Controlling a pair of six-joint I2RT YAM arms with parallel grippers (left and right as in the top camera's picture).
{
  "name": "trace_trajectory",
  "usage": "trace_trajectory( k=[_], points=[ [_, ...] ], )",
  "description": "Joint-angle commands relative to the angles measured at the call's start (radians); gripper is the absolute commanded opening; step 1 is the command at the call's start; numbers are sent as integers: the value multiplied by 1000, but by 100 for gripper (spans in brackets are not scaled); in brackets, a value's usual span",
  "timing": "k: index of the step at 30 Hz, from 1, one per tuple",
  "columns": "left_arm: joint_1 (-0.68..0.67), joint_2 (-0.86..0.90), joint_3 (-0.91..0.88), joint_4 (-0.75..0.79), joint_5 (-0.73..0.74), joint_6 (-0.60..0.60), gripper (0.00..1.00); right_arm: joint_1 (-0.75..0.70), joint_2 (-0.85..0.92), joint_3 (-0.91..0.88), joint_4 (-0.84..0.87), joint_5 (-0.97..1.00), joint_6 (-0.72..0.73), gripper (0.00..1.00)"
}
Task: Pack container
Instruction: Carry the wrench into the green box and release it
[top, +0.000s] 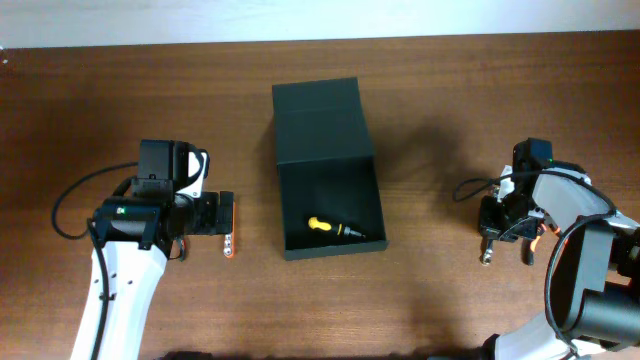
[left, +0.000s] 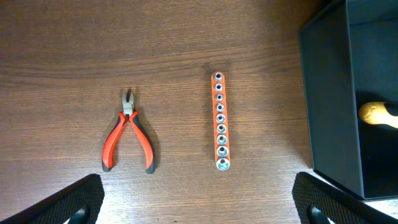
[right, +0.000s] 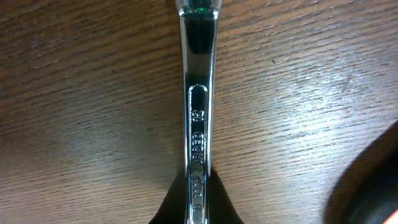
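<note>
The right gripper lifts the chrome wrench next, then turns and lowers it into the box beside the screwdriver (top: 330, 227).
The container (top: 325, 120) is a dark box at mid table, open with its flap lid laid back. A yellow-handled screwdriver (top: 330, 227) lies inside it. My left gripper (top: 215, 214) is open and empty, left of the box. In the left wrist view it (left: 199, 208) hangs above red-handled pliers (left: 127, 134) and an orange socket rail (left: 221, 121). The box wall (left: 329, 93) is at the right there. My right gripper (top: 507, 232) is low at the far right. In the right wrist view it (right: 198, 205) is shut on a chrome wrench (right: 198, 106) at the table surface.
The orange end of the socket rail (top: 229, 246) shows below the left gripper in the overhead view. Cables trail beside both arms. The wooden table's back edge runs along the top of the overhead view.
</note>
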Motion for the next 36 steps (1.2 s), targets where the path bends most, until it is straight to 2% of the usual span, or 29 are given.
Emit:
trace_trajectory(
  k=[1, 8, 18, 24, 26, 27, 31, 36],
  points=[
    [-2, 0, 17, -1, -7, -6, 99, -6, 74, -17, 37, -31, 1, 4],
    [-2, 0, 17, 0, -8, -6, 99, -5, 68, 72, -19, -97, -35, 4],
    [-2, 0, 17, 29, -8, -6, 99, 106, -6, 389, -277, -120, -145, 4],
    [-2, 0, 17, 37, -8, -6, 99, 300, -14, 619, -426, -128, -264, 4],
    [-2, 0, 17, 37, -8, -6, 99, 391, -14, 674, -454, -139, -343, 4],
    [-2, 0, 17, 37, -8, -6, 99, 480, -14, 708, -465, -150, -424, 4],
    [-2, 0, 17, 37, -8, -6, 99, 675, -14, 724, -456, -150, -586, 4],
    [-2, 0, 17, 37, -8, -6, 99, 846, 0, 715, -412, -141, -684, 4]
  ],
)
